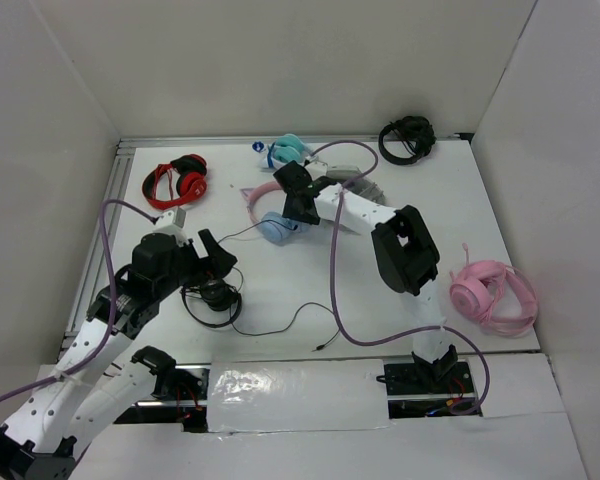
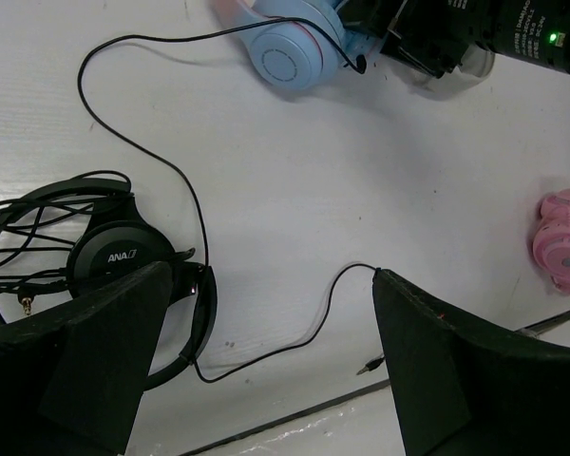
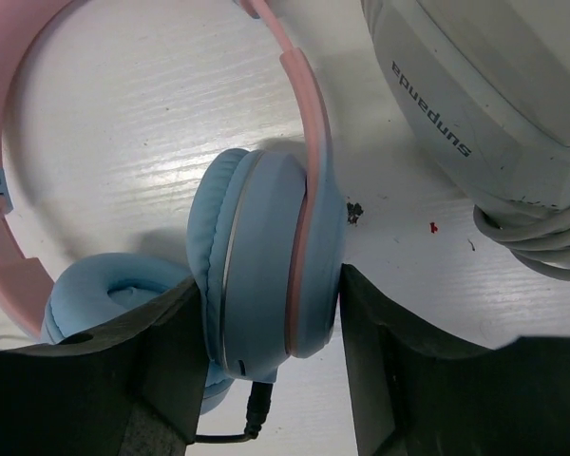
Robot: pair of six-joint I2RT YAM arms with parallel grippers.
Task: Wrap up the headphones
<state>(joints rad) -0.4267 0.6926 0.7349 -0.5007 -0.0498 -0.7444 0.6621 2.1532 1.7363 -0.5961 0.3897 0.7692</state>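
The held ear cup will next be drawn back toward my base by my right gripper and released on the bare middle of the tabletop, as that spot is clear.
The headphones lie at the middle back of the table, with a pink headband and light blue ear cups. My right gripper straddles one upright ear cup, both fingers pressed against its sides; the other cup lies partly under the left finger. In the top view the right gripper sits over them. The thin black cable runs from the headphones down to its plug near the front edge. My left gripper hangs open above the cable, holding nothing.
Black ANA headphones with a tangled cord lie under my left gripper. Red headphones, teal-and-white ones, a black pair and all-pink ones ring the table. A white device lies beside the held ear cup.
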